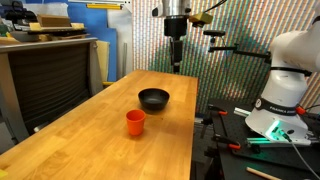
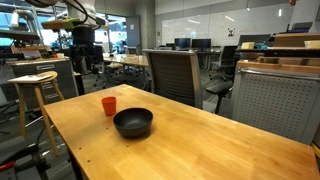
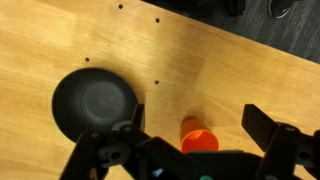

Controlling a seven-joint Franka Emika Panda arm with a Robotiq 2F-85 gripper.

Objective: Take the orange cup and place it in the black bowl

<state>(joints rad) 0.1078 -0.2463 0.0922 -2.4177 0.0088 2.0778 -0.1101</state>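
The orange cup stands upright far below my open fingers. I need to lower my gripper outward to the orange cup's rim, on the side by the black bowl.
The orange cup (image 1: 135,122) stands upright on the wooden table, beside the black bowl (image 1: 154,99). Both also show in an exterior view, the cup (image 2: 109,105) behind and to the left of the bowl (image 2: 133,123). My gripper (image 1: 176,58) hangs high above the far end of the table, well clear of both. In the wrist view the gripper (image 3: 195,130) is open and empty, its fingers spread wide. The cup (image 3: 199,138) lies far below, between them, and the bowl (image 3: 92,104) is to the left.
The wooden table (image 1: 90,140) has small holes in its top. The robot base (image 1: 285,90) stands beside it. A wooden stool (image 2: 35,90) and office chairs (image 2: 175,75) stand round the table. A grey cabinet (image 1: 45,75) is near one edge.
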